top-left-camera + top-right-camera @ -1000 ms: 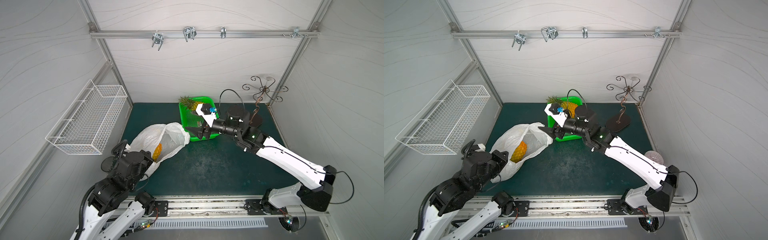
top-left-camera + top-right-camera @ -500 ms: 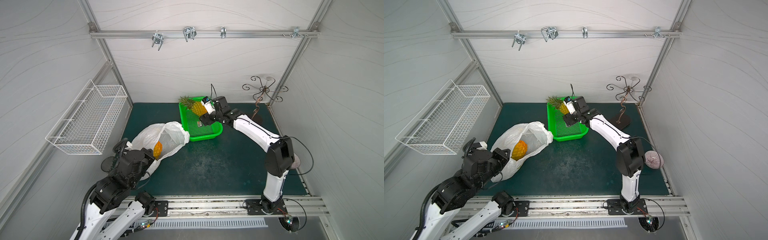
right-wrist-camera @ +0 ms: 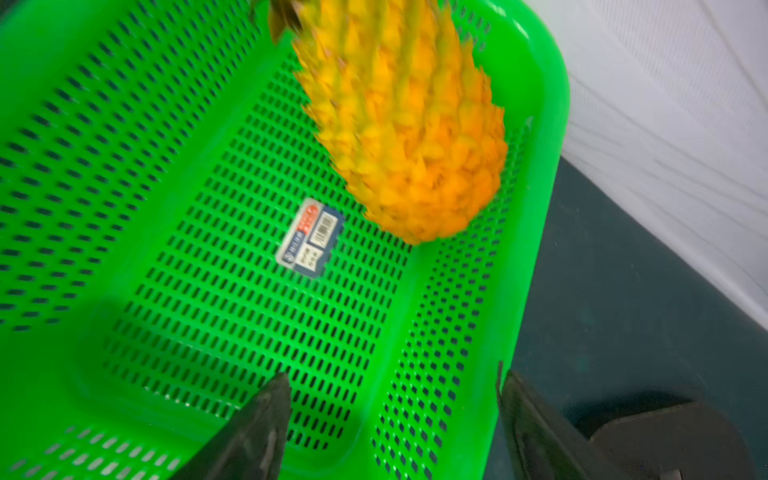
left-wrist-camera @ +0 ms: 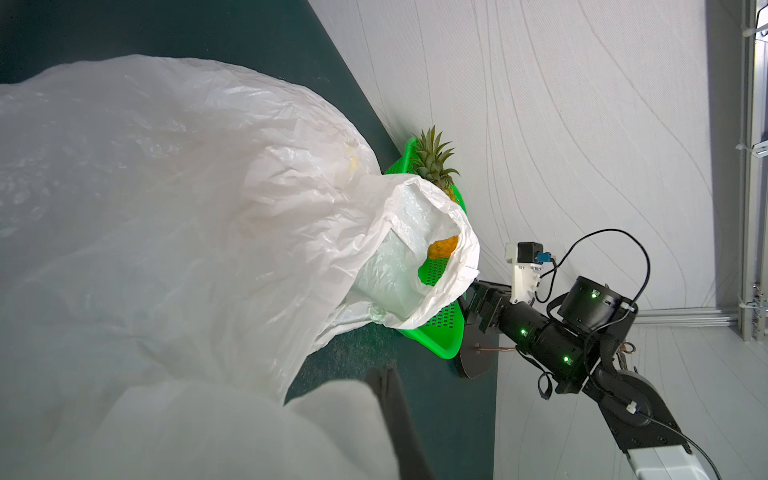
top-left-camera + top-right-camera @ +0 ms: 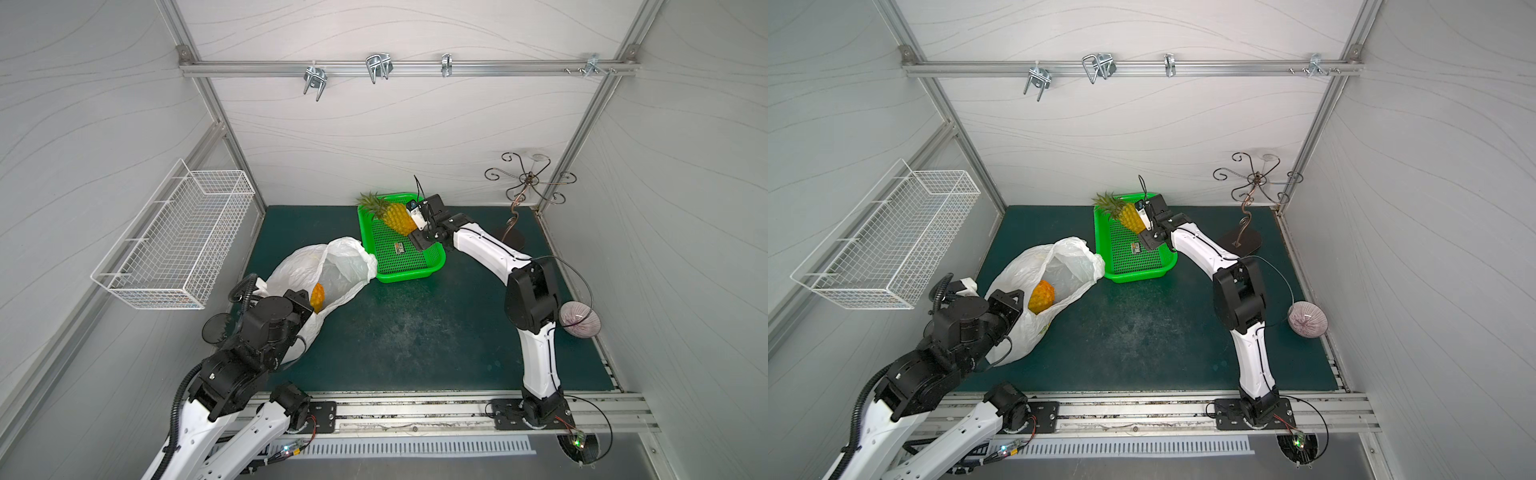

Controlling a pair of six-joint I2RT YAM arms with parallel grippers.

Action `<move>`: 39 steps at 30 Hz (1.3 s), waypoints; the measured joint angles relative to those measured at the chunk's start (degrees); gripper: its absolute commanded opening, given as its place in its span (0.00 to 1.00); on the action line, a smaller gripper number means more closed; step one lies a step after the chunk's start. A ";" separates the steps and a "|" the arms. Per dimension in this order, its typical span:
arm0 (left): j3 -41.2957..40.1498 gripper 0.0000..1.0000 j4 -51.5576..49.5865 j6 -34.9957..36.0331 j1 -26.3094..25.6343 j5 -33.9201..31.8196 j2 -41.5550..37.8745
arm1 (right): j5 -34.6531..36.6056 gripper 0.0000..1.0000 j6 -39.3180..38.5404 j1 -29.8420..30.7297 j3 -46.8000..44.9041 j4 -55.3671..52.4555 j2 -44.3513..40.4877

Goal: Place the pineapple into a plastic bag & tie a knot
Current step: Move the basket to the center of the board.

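Observation:
My right gripper moves down and to the right onto the tray's side next, by the metal stand, because the tray's rim isn't between the open fingers yet.
The plastic bag (image 5: pixel 332 266) (image 5: pixel 1059 266) lies at the left of the mat, its mouth gaping toward the green tray (image 5: pixel 409 270). No knot is in view. One pineapple (image 5: pixel 1041 296) sits inside the bag. A second pineapple (image 5: pixel 397 218) (image 3: pixel 399 124) with its leafy crown lies in the far part of the tray. My left gripper (image 4: pixel 384 372) is shut on the bag's near edge and holds it up. My right gripper (image 3: pixel 392 376) (image 5: pixel 417 239) hovers open over the tray's near right corner, a short way from the pineapple's base, holding nothing.
A sticker label (image 3: pixel 311 237) lies on the tray floor. A curly metal stand (image 5: pixel 528 183) rises at the back right corner. At the right edge sits a purple bowl (image 5: pixel 579 322). A white wire basket (image 5: pixel 178 237) hangs on the left wall.
My right gripper has pulled away from the bag's mouth and swung back over the tray beside the second pineapple. The left arm and the bag have shifted slightly toward the back.

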 measured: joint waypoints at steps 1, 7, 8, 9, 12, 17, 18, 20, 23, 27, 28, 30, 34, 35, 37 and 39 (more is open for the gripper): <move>-0.20 0.00 0.09 -0.04 0.00 -0.20 0.00 | 1.25 0.76 1.01 -0.17 -0.28 -0.57 0.00; -1.20 0.00 0.44 -0.42 0.00 -0.09 0.35 | 4.46 0.68 6.69 -2.47 -3.21 -3.69 -0.09; -1.29 0.00 0.44 -0.44 0.00 -0.04 0.42 | 4.31 0.66 7.43 -2.95 -3.74 -4.31 -0.09; -1.33 0.00 0.44 -0.44 0.00 -0.04 0.48 | 4.02 0.64 8.07 -3.37 -4.17 -4.76 -0.11; -1.40 0.00 0.50 -0.42 0.00 -0.07 0.48 | 3.08 0.53 9.84 -4.37 -5.46 -5.60 -0.17; -1.42 0.00 0.90 -0.17 0.00 -0.04 0.37 | 3.67 0.30 12.39 -4.90 -8.70 -5.55 -2.12; -1.44 0.00 0.87 -0.15 0.00 -0.04 0.28 | 3.78 0.27 12.55 -5.01 -9.57 -5.53 -2.75; -1.49 0.00 0.85 -0.11 0.00 -0.04 -0.02 | 3.74 0.21 13.42 -5.38 -11.78 -5.01 -4.57; -1.51 0.00 0.85 0.00 0.00 -0.07 -0.57 | 2.64 0.17 14.84 -6.10 -15.80 -3.61 -8.17; -1.73 0.00 0.85 0.04 0.00 -0.04 -1.16 | 2.86 0.07 15.19 -6.78 -21.66 -2.89 -13.22; -1.86 0.00 0.83 0.04 0.00 -0.04 -1.27 | 2.99 0.05 15.34 -6.97 -23.10 -2.91 -14.36; -2.10 0.00 0.85 0.07 0.00 -0.04 -1.40 | 3.19 0.04 15.74 -7.17 -25.09 -2.95 -15.85; -2.29 0.00 0.90 0.35 0.00 -0.04 -1.42 | 3.41 0.03 16.70 -7.26 -29.14 -2.93 -19.41; -2.34 0.00 0.94 0.50 0.00 -0.04 -1.42 | 3.45 0.02 17.07 -7.26 -30.38 -2.95 -20.57; -2.43 0.00 1.07 0.96 0.00 -0.04 -1.40 | 3.39 0.00 17.73 -7.26 -33.18 -3.15 -23.23; -2.45 0.00 1.49 1.33 0.00 0.02 -1.36 | 3.37 0.00 18.49 -7.23 -36.15 -3.74 -26.16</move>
